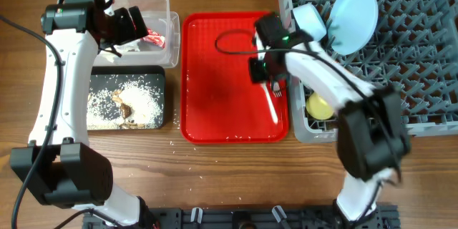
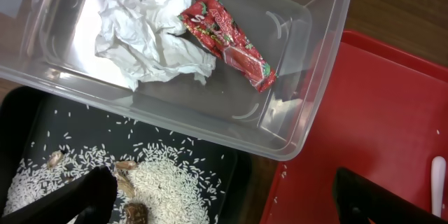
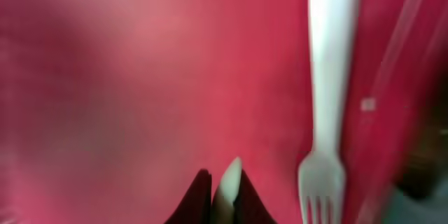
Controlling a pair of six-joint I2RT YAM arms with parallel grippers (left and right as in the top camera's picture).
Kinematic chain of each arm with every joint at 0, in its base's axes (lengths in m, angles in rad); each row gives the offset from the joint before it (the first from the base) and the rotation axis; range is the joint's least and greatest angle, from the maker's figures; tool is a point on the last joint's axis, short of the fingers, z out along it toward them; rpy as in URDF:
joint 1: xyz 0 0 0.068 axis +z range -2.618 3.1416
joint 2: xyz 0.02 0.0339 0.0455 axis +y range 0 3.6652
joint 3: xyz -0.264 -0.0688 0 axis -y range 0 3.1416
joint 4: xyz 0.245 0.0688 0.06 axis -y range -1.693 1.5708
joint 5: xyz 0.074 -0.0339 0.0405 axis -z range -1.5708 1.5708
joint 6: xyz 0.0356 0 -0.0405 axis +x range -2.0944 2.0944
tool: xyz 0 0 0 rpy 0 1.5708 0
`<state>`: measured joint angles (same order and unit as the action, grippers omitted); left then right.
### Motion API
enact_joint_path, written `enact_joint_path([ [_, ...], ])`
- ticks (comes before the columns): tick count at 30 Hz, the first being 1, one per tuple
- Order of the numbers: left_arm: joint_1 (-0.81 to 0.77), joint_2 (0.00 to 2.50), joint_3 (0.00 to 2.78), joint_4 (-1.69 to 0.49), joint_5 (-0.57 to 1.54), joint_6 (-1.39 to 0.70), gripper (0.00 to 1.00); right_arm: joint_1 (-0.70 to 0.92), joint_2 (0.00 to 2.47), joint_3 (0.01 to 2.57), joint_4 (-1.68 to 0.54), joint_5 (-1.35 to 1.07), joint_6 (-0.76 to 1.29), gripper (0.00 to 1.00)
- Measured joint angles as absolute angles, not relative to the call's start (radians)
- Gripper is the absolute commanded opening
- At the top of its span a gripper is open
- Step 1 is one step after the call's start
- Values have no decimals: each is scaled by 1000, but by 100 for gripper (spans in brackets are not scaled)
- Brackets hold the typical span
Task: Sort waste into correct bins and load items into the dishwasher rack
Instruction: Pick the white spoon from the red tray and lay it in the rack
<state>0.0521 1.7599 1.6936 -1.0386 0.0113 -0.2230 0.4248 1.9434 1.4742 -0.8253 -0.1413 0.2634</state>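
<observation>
I should next raise the spoon past the yellow cup (image 1: pixel 320 106) with my right gripper. Then I should bring the spoon down onto the rack's wires, since that side of the rack is empty.
My left gripper (image 1: pixel 131 23) (image 2: pixel 224 206) is open and empty, hovering over the near edge of the clear tub (image 1: pixel 170 7) (image 2: pixel 308 77). The tub holds the crumpled napkin (image 2: pixel 150 28) and the red wrapper (image 1: pixel 154 41) (image 2: pixel 227 38). Rice and brown scraps (image 1: pixel 129 104) (image 2: pixel 161 185) lie in the black tray (image 1: pixel 154 73) (image 2: pixel 28 112). My right gripper (image 1: pixel 262 68) (image 3: pixel 225 192) is shut on a thin white piece, seemingly the spoon, low over the red tray. The white fork (image 1: pixel 275 100) (image 3: pixel 327 105) lies beside it. The grey rack (image 1: pixel 401 57) holds the plate (image 1: pixel 354 18), a bowl (image 1: pixel 309 20) and the yellow cup (image 1: pixel 320 106).
The flat red serving tray (image 1: pixel 222 79) (image 2: pixel 392 112) (image 3: pixel 140 77) sits between the bins and the rack, with a few rice grains along its left edge. Loose grains lie on the wooden table (image 1: pixel 215 172) in front. A black cable loops over the red tray's far part (image 1: pixel 232 39).
</observation>
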Motion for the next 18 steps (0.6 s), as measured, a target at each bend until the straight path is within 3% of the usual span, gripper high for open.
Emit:
enact_joint_path([
  [6, 52, 1760, 1694, -1039, 11, -223, 100, 337, 1482, 1621, -968, 2, 271, 4],
  [11, 52, 1760, 1694, -1039, 11, -223, 100, 49, 1460, 1599, -1126, 137, 434, 4],
  [14, 52, 1760, 1694, -1039, 12, -223, 100, -121, 1488, 1514, -1055, 161, 634, 4],
  [18, 52, 1760, 1694, -1039, 11, -223, 100, -218, 1510, 1371, -822, 170, 818, 4],
])
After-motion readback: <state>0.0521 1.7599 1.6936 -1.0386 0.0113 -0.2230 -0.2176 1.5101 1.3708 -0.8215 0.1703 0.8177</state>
